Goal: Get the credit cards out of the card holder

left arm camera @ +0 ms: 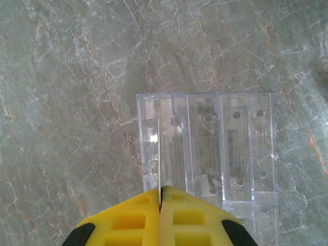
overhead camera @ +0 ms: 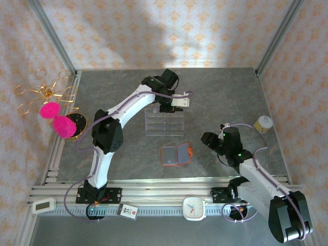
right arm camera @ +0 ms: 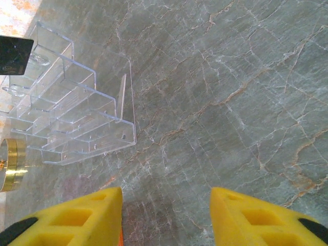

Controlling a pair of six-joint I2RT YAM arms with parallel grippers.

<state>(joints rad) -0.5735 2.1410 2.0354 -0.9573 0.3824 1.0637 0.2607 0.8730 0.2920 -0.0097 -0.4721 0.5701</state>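
Note:
Below my left gripper lies the clear tray's far section [overhead camera: 174,113] [left arm camera: 170,138], lined up lengthwise with the thin card, so I should bring the card down into it and release.
The card holder [overhead camera: 176,155], an orange wallet, lies open on the table with its grey-blue lining up. I cannot tell a card apart from the lining. My left gripper [overhead camera: 178,105] [left arm camera: 161,190] hangs over the far edge of the clear tray, shut on a thin card seen edge-on [left arm camera: 159,148]. In the right wrist view that card shows as a black credit card [right arm camera: 15,54] above the tray. To the right of the wallet my right gripper [overhead camera: 205,138] [right arm camera: 166,215] stands open above bare table, with an orange sliver of the card holder [right arm camera: 121,239] by its left finger.
A clear plastic compartment tray [overhead camera: 165,123] [left arm camera: 230,154] [right arm camera: 77,118] sits behind the wallet. A gold stand with pink pompoms [overhead camera: 61,123] stands at the left wall and a small yellowish jar [overhead camera: 263,123] at the right. A clock [overhead camera: 195,208] lies on the front rail.

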